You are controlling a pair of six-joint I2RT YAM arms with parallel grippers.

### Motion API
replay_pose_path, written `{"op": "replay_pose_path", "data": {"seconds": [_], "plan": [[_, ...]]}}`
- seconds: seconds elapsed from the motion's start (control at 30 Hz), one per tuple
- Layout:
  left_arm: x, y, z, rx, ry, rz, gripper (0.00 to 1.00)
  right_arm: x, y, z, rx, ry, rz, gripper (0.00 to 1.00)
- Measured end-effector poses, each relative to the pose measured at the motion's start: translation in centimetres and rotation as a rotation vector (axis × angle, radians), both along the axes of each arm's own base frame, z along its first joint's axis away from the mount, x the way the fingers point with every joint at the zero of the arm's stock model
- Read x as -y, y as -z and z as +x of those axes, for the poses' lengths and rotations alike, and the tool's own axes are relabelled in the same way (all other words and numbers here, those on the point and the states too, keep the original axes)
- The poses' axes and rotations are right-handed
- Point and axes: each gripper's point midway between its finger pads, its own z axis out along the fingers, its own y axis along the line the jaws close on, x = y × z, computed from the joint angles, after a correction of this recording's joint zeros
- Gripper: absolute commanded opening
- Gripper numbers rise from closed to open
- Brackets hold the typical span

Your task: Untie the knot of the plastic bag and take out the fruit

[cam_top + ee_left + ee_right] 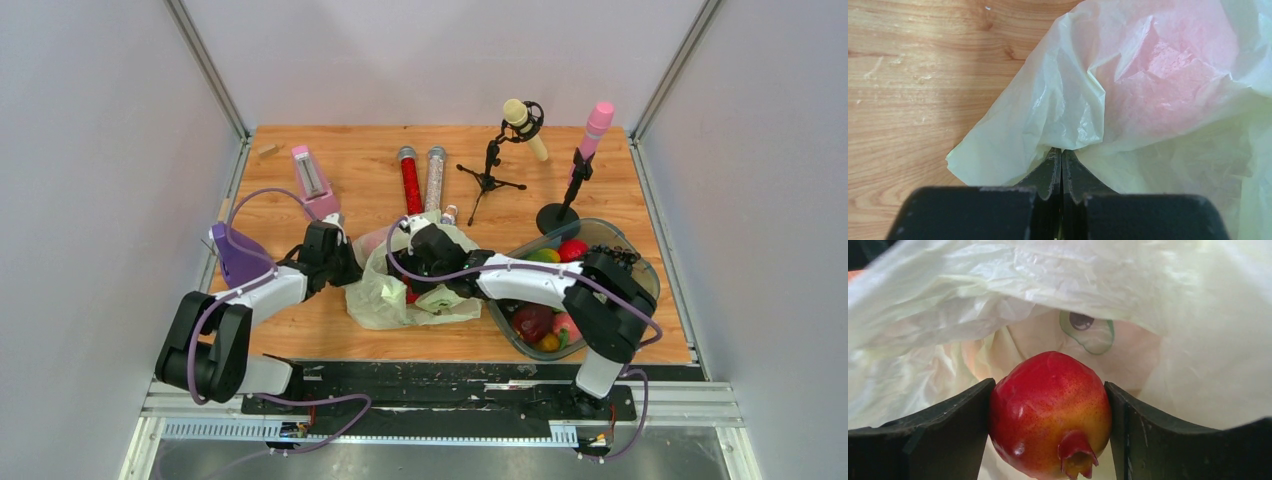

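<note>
I will lift my right gripper from the bag point(385, 298), move it over the tub's far end point(576, 243) and let go of the red fruit, because the clear tub holds toy fruits.
The pale green plastic bag point(385, 298) lies crumpled at the table's middle, its mouth open toward the right arm. My left gripper point(347, 270) is shut on a fold of the bag's edge point(1068, 125), jaws pressed together point(1062, 156). My right gripper point(418, 283) reaches into the bag and is shut on a red fruit point(1050, 410), round, red-to-yellow, with a small crown pointing at the camera. Its fingers point(963, 415) press both sides of the fruit. A pink mass point(1168, 75) shows through the film. A light green avocado shape is visible.
A clear plastic tub point(640, 272) at the right holds several toy fruits. Behind the bag stand two bead-filled tubes point(411, 180), two microphones on stands point(520, 120), a pink wedge-shaped device point(312, 180) and a purple object point(238, 255) at the left edge.
</note>
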Motion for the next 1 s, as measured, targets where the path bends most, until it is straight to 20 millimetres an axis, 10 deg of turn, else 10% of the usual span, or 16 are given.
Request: {"op": "replay_pose_path", "data": {"seconds": [0.7, 1.0], "plan": [[-1.2, -0.8, -0.3, 0.015, -0.008, 0.061, 0.00, 7.6, -11.9, -1.1, 0.111, 0.160, 0.105, 0.51], [-1.2, -0.8, -0.4, 0.011, -0.002, 0.066, 0.00, 19.1, -13.8, 1.1, 0.098, 0.507, 0.108, 0.45]]}}
